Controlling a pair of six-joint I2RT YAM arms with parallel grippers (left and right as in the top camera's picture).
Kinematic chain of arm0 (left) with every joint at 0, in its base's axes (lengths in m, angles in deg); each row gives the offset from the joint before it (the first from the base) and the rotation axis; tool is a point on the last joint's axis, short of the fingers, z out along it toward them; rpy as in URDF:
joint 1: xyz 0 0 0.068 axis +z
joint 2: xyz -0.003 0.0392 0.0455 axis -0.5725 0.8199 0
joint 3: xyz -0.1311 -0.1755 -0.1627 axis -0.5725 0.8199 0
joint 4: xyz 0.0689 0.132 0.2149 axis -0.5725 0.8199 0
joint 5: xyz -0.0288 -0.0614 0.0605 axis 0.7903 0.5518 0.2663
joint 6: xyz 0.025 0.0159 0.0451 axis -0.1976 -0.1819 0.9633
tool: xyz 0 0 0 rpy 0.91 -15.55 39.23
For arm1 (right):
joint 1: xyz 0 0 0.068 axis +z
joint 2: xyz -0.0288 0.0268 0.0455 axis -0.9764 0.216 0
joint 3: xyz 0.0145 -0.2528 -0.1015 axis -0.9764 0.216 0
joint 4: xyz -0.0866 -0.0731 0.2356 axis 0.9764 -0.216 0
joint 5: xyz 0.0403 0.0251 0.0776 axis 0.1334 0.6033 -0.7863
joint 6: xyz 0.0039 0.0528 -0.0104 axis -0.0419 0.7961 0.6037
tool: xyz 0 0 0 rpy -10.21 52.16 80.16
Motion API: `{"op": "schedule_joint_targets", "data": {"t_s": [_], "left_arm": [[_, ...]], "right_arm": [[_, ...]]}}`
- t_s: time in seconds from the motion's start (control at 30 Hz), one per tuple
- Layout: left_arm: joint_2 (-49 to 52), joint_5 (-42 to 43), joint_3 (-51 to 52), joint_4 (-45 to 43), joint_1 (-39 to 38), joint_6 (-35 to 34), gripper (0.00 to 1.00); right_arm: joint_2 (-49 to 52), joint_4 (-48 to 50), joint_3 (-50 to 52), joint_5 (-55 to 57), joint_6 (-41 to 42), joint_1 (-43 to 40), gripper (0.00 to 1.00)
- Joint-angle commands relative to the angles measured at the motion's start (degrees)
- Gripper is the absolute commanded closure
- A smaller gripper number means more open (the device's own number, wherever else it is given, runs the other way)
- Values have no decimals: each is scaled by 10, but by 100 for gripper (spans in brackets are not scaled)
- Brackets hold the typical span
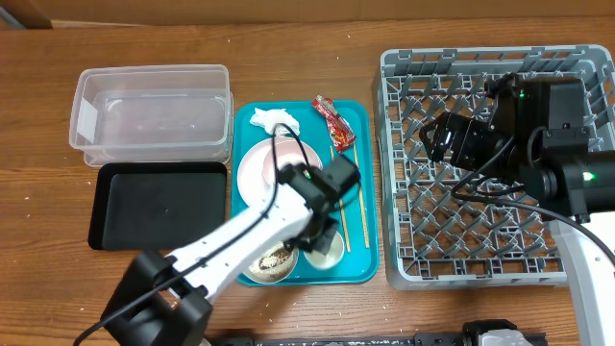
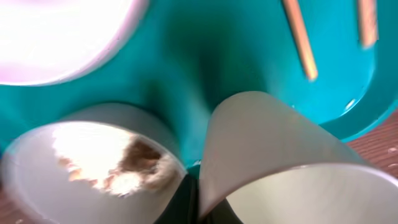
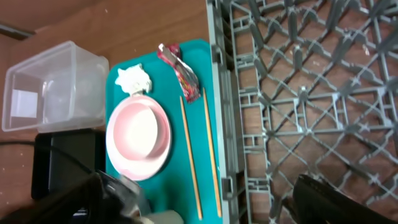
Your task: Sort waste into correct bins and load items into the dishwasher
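My right gripper is open and will move across next toward the small white cup (image 1: 328, 253) (image 3: 164, 217) that my left gripper is pinching, because the cup is to my right gripper's left in the overhead view.
My left gripper (image 1: 317, 235) is low over the teal tray (image 1: 357, 271), and its dark fingers (image 2: 196, 202) pinch the near wall of the small white cup (image 2: 280, 162). The pale bowl (image 2: 93, 162) with rice and brown scraps sits right beside the cup. The pink-rimmed plate (image 1: 264, 168), the tissue (image 1: 274, 119), the red wrapper (image 1: 333, 122) and the chopsticks (image 1: 360, 207) lie on the tray. My right gripper (image 1: 444, 135) hovers open and empty over the grey dish rack (image 1: 480, 277), its fingers spread wide (image 3: 205, 205).
The clear tub (image 1: 154, 113) stands at the back left, with the black tray (image 1: 159, 204) in front of it. The teal tray lies between these bins and the rack. Wooden table surrounds everything.
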State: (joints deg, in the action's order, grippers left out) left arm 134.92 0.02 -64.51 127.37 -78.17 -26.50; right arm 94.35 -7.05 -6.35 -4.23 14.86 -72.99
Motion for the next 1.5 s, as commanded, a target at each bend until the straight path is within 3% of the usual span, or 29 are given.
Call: {"op": "schedule_joint_targets", "data": {"t_s": [0.0, 0.1, 0.23, 0.4, 0.6, 0.8, 1.07, 1.1, 1.17, 1.23, 1.27, 1.37, 1.47], "left_arm": [[-33, 41, -96, 22, 73, 29, 96], [-45, 219, -150, 10, 159, 127, 96], [-44, 540, -172, -24, 276, 203, 96], [-33, 757, -172, -37, 344, 229, 96], [-32, 835, -172, -51, 333, 232, 96], [-32, 850, -172, -52, 326, 232, 96], [-32, 847, -172, -54, 326, 233, 96], [-32, 845, -172, -54, 326, 233, 90], [-32, 844, -172, -54, 326, 232, 50], [-32, 842, -172, -54, 326, 233, 30], [-32, 834, -172, -54, 326, 232, 0], [-32, 776, -172, -45, 328, 233, 0], [-32, 668, -172, -15, 329, 232, 0]], "right_arm": [[-3, -6, -16, -1, 3, -2, 7], [-3, -9, -16, -25, 2, 0, 15], [-2, 5, -16, -155, -51, 0, 20], [-2, 42, -14, -310, -110, 16, 19], [0, 145, -9, -383, -109, 78, 7], [7, 197, -9, -383, -106, 130, 6], [10, 199, -9, -382, -106, 172, 39], [10, 198, -9, -382, -106, 172, 44], [10, 197, -9, -382, -106, 169, 47], [6, 191, -9, -371, -106, 162, 50], [2, 185, -9, -359, -106, 156, 50], [-19, 152, -9, -296, -106, 130, 51], [-52, 95, -9, -212, -103, 91, 51]]}}
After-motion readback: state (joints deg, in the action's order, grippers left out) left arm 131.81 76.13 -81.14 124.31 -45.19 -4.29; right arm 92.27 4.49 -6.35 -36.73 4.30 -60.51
